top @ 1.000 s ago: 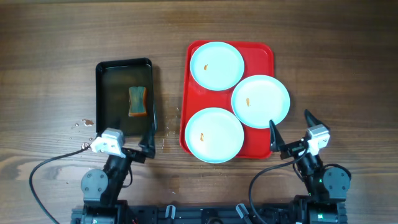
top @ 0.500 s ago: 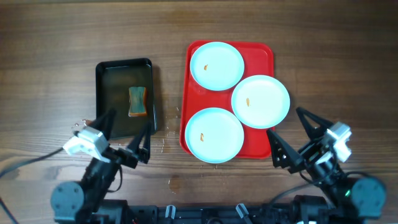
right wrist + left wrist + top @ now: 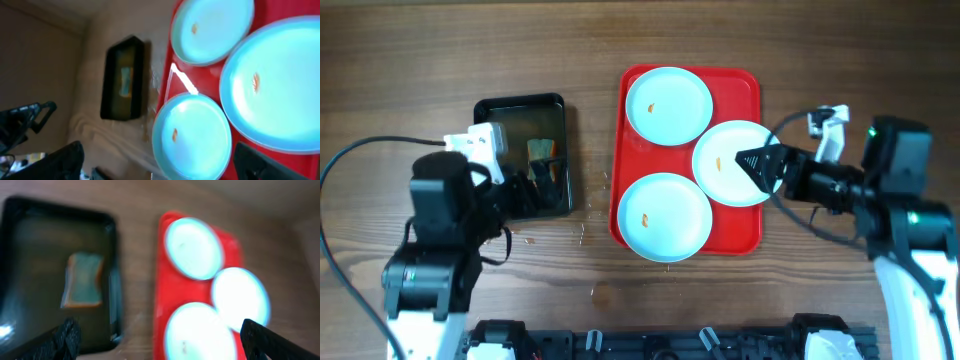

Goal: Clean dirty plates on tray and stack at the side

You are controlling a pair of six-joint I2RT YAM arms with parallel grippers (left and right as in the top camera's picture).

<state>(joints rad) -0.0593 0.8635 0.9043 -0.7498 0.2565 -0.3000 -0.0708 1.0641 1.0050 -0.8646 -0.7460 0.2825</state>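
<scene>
Next, my right gripper moves down and back onto the near plate's rim facing the neighboring plate, since bare red tray borders that side of the near plate.
Three pale-blue plates lie on the red tray (image 3: 748, 84): far plate (image 3: 668, 105), right plate (image 3: 735, 160), near plate (image 3: 665, 217). Each has a small orange smear. My left gripper (image 3: 545, 180) is open and empty above the near right part of the black tray. In the left wrist view its jaws (image 3: 160, 340) frame the near plate (image 3: 200, 330). My right gripper (image 3: 760, 162) is open and empty above the right plate. In the right wrist view its jaws (image 3: 162, 160) span the near plate (image 3: 192, 135).
A black tray (image 3: 520, 103) holding liquid and a green-orange sponge (image 3: 542, 150) sits left of the red tray. Water drops lie on the wood between the trays. Cables run from both arms at the left and right sides.
Both arms have risen from the table's front edge and swung forward. The left one is now over the black tray, the right one over the right plate. The plates have not moved.
</scene>
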